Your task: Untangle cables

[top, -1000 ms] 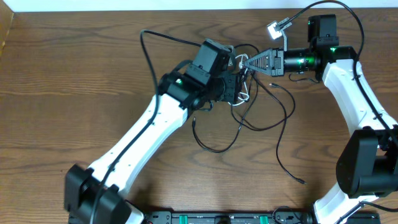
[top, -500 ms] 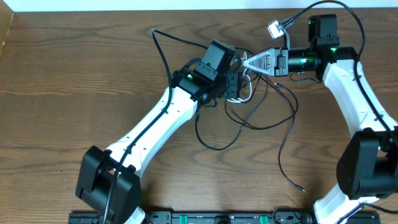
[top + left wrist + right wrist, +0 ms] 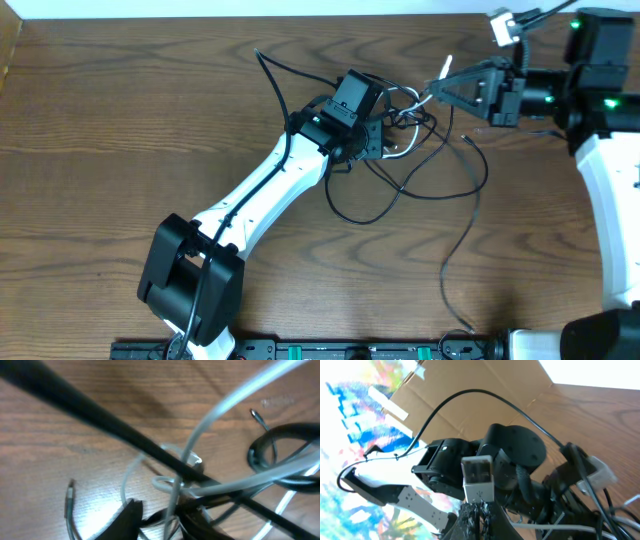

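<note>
The right gripper draws away from the knot, toward the right in the overhead view, next and the USB plug (image 3: pixel 445 68) (image 3: pixel 478 479) will slip out of its fingers, as the plug's cable still runs into the tangle.
The white cable (image 3: pixel 410 97) and the long black cable (image 3: pixel 470 200) lie knotted together at the table's middle. My left gripper (image 3: pixel 388 135) is buried in that knot. In the left wrist view its jaws (image 3: pixel 165 521) are closed in on a white cable (image 3: pixel 215 415) strand and a dark strand, with the black cable (image 3: pixel 100 415) crossing close above. My right gripper (image 3: pixel 438 88) is up at the right, shut on the white cable's USB plug (image 3: pixel 478 480), which stands just past the gripper (image 3: pixel 479 510). The black cable's free end (image 3: pixel 470 325) trails to the front.
The wooden table (image 3: pixel 120 120) spreads left of the arms. The left arm's own black wire (image 3: pixel 270 75) arcs up behind it. A cardboard box (image 3: pixel 485 380) stands beyond the table in the right wrist view. A black rail (image 3: pixel 350 350) lines the front edge.
My right gripper has pulled back to the right with the plug, drawing the white cable out. My left jaws have closed in on strands of the knot.
</note>
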